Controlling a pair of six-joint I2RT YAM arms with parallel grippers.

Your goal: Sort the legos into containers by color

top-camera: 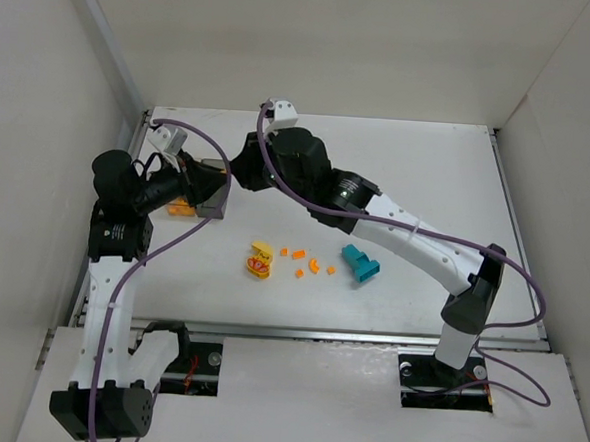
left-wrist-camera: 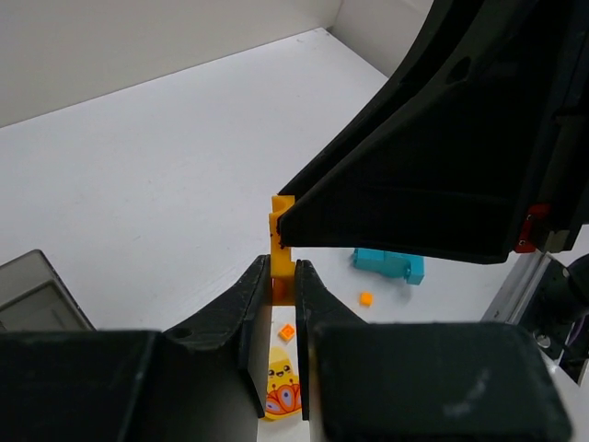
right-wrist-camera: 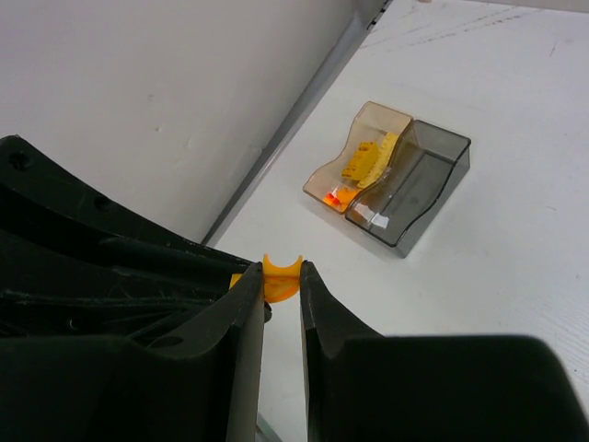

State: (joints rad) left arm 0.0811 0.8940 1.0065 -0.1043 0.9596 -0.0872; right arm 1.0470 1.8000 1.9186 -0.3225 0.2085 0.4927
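Next I will swing my left gripper over the amber container (right-wrist-camera: 368, 152) of like-colored pieces, below and to the gripper's left in the top view, then lower and release the lego.
A yellow-orange lego piece (left-wrist-camera: 281, 241) hangs in the air, pinched from both sides. My left gripper (left-wrist-camera: 282, 273) is shut on its lower end. My right gripper (right-wrist-camera: 282, 276) is shut on its curved end (right-wrist-camera: 282, 279). In the top view both grippers meet above the containers at the table's left. The amber container (right-wrist-camera: 368, 152) holds yellow and orange pieces. The smoky grey container (right-wrist-camera: 419, 180) adjoins it. On the table lie a yellow lego with red marks (top-camera: 259, 261), several tiny orange bits (top-camera: 314, 265) and a teal-blue block (top-camera: 361, 263).
White walls enclose the table on three sides. A metal rail (top-camera: 298, 331) runs along the near edge. The right arm (top-camera: 414, 243) stretches diagonally over the table's middle, above and behind the loose legos.
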